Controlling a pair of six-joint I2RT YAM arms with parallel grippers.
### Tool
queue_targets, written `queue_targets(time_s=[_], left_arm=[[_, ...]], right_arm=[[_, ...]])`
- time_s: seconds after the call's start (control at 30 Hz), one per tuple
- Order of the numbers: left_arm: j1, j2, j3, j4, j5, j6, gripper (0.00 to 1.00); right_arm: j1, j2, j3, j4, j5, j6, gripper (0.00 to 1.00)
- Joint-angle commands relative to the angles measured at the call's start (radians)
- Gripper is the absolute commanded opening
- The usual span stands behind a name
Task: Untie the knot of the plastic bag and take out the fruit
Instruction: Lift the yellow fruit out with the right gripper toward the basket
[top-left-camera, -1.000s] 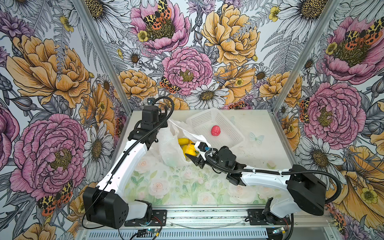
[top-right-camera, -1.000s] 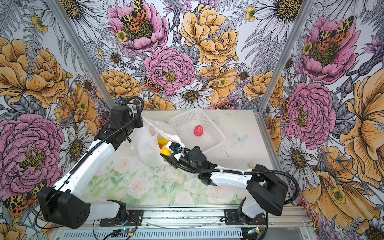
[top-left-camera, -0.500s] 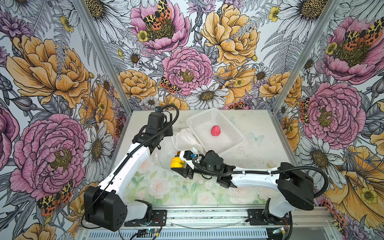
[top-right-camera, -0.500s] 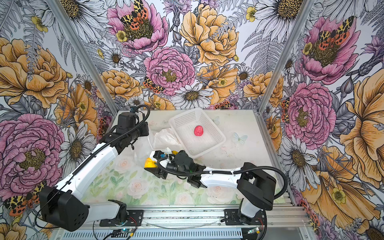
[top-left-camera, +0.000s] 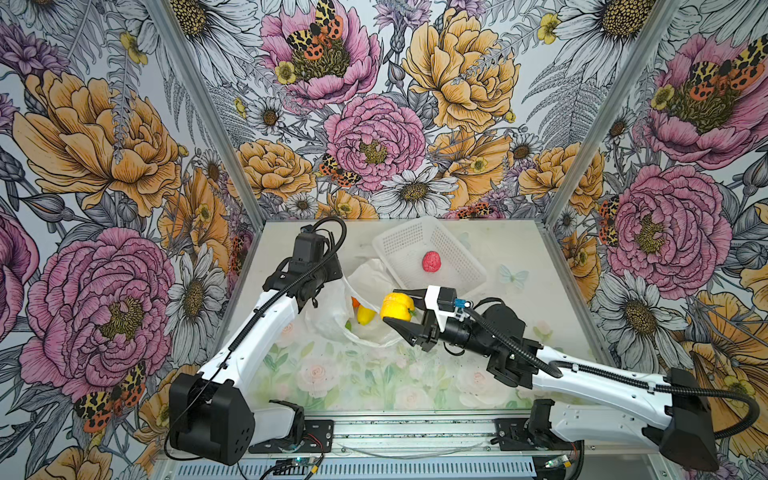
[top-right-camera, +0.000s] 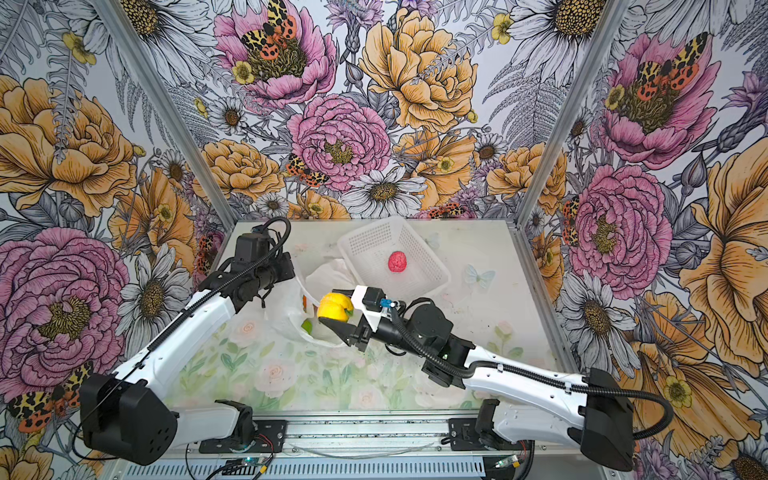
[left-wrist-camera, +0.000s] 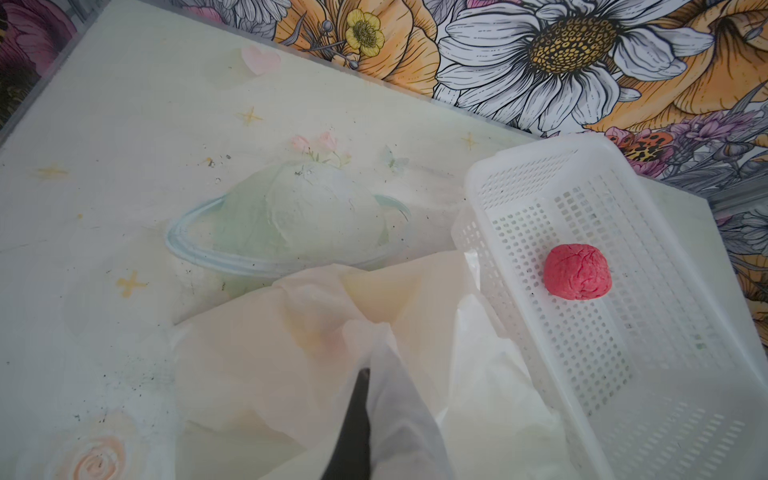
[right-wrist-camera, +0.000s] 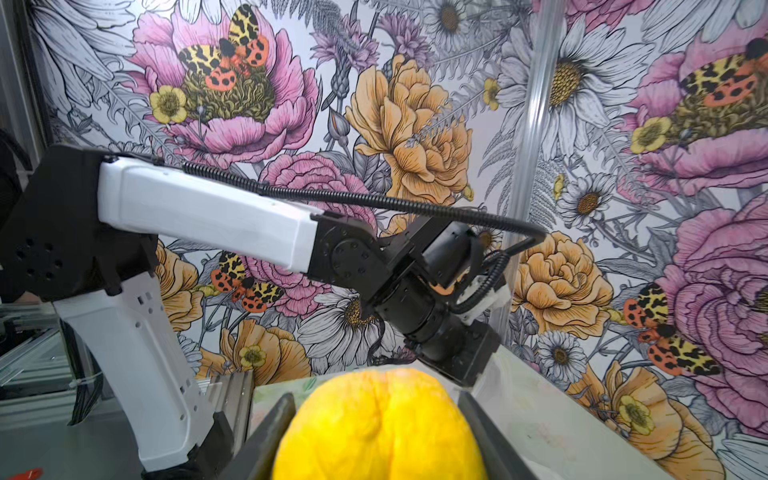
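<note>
The basket's bare bottom beside the pink-red fruit is farther outward and lower down. My right gripper needs to swing outward next, tip down and let go.
The plastic bag (top-left-camera: 374, 274) (top-right-camera: 332, 270) lies open left of the basket, with a yellow fruit (top-left-camera: 365, 316), an orange one (top-left-camera: 355, 301) and a green one (top-right-camera: 306, 325) inside. My left gripper (top-left-camera: 322, 289) (left-wrist-camera: 365, 374) is shut on the bag's film (left-wrist-camera: 257, 374), which drapes over its dark finger. My right gripper (top-left-camera: 390, 306) (right-wrist-camera: 374, 399) is shut on a lobed yellow fruit (top-left-camera: 397, 306) (top-right-camera: 334, 306) (right-wrist-camera: 378, 428), held above the bag's mouth. A pink-red bumpy fruit (top-left-camera: 432, 262) (left-wrist-camera: 577, 272) lies in the basket. The knot is not in view.
The white lattice basket (top-left-camera: 459, 247) (top-right-camera: 424, 247) (left-wrist-camera: 536, 151) stands at the back middle, touching the bag's far side. Flowered walls close the table on three sides. The left arm (right-wrist-camera: 199, 216) stretches in front of the right wrist camera.
My right gripper has come out of the bag with the yellow fruit, swung left, then risen to the right toward the basket. The left gripper has shifted slightly, still holding the bag.
</note>
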Motion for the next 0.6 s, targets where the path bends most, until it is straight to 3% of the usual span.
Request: queue_targets(time_s=[0.0, 0.13, 0.23, 0.4, 0.57], left_arm=[[-0.012, -0.053, -0.032, 0.010, 0.016, -0.062, 0.00], [-0.053, -0.103, -0.126, 0.094, -0.018, -0.056, 0.00], [-0.079, -0.123, -0.179, 0.151, -0.030, -0.025, 0.00], [-0.142, -0.128, -0.200, 0.155, -0.106, 0.029, 0.00], [-0.176, -0.109, -0.186, 0.153, -0.155, 0.056, 0.00]], right_arm=[[-0.060, -0.019, -0.032, -0.074, 0.073, 0.063, 0.24], [-0.192, -0.020, 0.010, -0.204, 0.274, 0.122, 0.27], [-0.323, 0.077, 0.084, -0.345, 0.467, 0.160, 0.29], [-0.534, 0.409, 0.281, -0.535, 0.402, 0.220, 0.29], [-0.610, 0.713, 0.487, -0.692, 0.388, 0.187, 0.24]])
